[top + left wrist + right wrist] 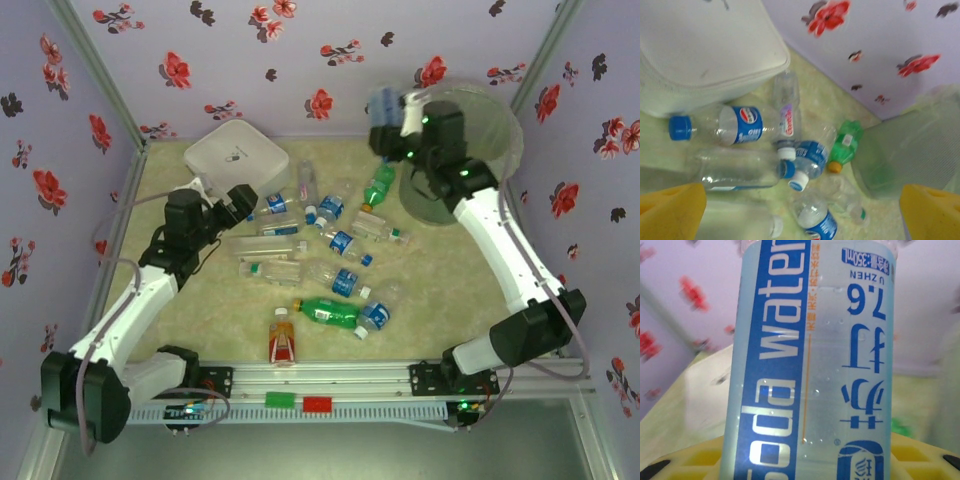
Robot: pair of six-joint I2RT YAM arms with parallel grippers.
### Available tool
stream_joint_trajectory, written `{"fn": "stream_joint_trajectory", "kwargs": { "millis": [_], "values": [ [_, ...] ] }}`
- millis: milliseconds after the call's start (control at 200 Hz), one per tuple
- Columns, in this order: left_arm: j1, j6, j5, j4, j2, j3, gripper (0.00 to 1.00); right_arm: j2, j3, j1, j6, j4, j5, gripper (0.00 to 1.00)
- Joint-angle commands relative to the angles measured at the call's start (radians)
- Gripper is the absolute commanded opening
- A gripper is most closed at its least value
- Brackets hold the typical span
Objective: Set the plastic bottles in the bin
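The soda water bottle is still beside the opening. My right gripper moves across the bin's rim and over the opening of the bin next to release the bottle.
Several plastic bottles lie scattered on the table, among them a green one, a red-orange one and clear ones with blue labels. My right gripper is raised beside the rim of the grey-green bin, shut on a blue-labelled soda water bottle. In the right wrist view that bottle stands between the yellow fingers. My left gripper hangs open over the bottles by the white box. Its yellow fingertips stand wide apart above a blue-labelled bottle and a green one.
A white square lidded box sits at the back left, close to my left gripper, and appears in the left wrist view. Flowered walls close in the table at the back and sides. The bin stands at the back right.
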Motion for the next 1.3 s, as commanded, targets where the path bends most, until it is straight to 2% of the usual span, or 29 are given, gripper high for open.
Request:
{"fn": "stream_joint_trajectory", "kwargs": {
  "millis": [0, 70, 215, 545, 615, 760, 895, 975, 1090, 1205, 1295],
  "values": [
    [0.003, 0.058, 0.121, -0.045, 0.053, 0.021, 1.00, 0.007, 0.081, -0.080, -0.053, -0.121, 0.179, 0.47],
    [0.000, 0.072, 0.158, -0.065, 0.083, 0.039, 1.00, 0.029, 0.101, -0.120, -0.080, -0.123, 0.249, 0.47],
    [-0.019, 0.093, 0.159, -0.073, 0.104, 0.042, 1.00, 0.090, 0.109, -0.182, -0.115, -0.103, 0.347, 0.47],
    [-0.084, 0.159, 0.123, -0.150, 0.133, 0.086, 1.00, 0.313, 0.240, -0.259, -0.054, -0.233, 0.303, 0.52],
    [-0.107, 0.186, 0.081, -0.181, 0.136, 0.099, 1.00, 0.341, 0.254, -0.267, -0.042, -0.248, 0.289, 0.56],
    [-0.143, 0.222, 0.005, -0.221, 0.139, 0.124, 1.00, 0.376, 0.298, -0.276, -0.025, -0.278, 0.285, 0.70],
    [-0.162, 0.216, -0.025, -0.223, 0.138, 0.132, 1.00, 0.377, 0.352, -0.278, -0.026, -0.298, 0.300, 0.99],
    [-0.180, 0.224, -0.054, -0.243, 0.135, 0.145, 1.00, 0.371, 0.396, -0.278, -0.021, -0.319, 0.317, 0.99],
    [-0.231, 0.255, -0.164, -0.330, 0.132, 0.184, 1.00, 0.341, 0.434, -0.278, 0.027, -0.339, 0.344, 1.00],
    [-0.286, 0.293, -0.257, -0.413, 0.120, 0.204, 1.00, 0.263, 0.392, -0.271, 0.063, -0.319, 0.305, 1.00],
    [-0.314, 0.301, -0.268, -0.463, 0.100, 0.199, 1.00, 0.183, 0.321, -0.249, 0.060, -0.278, 0.254, 1.00]
  ]
}}
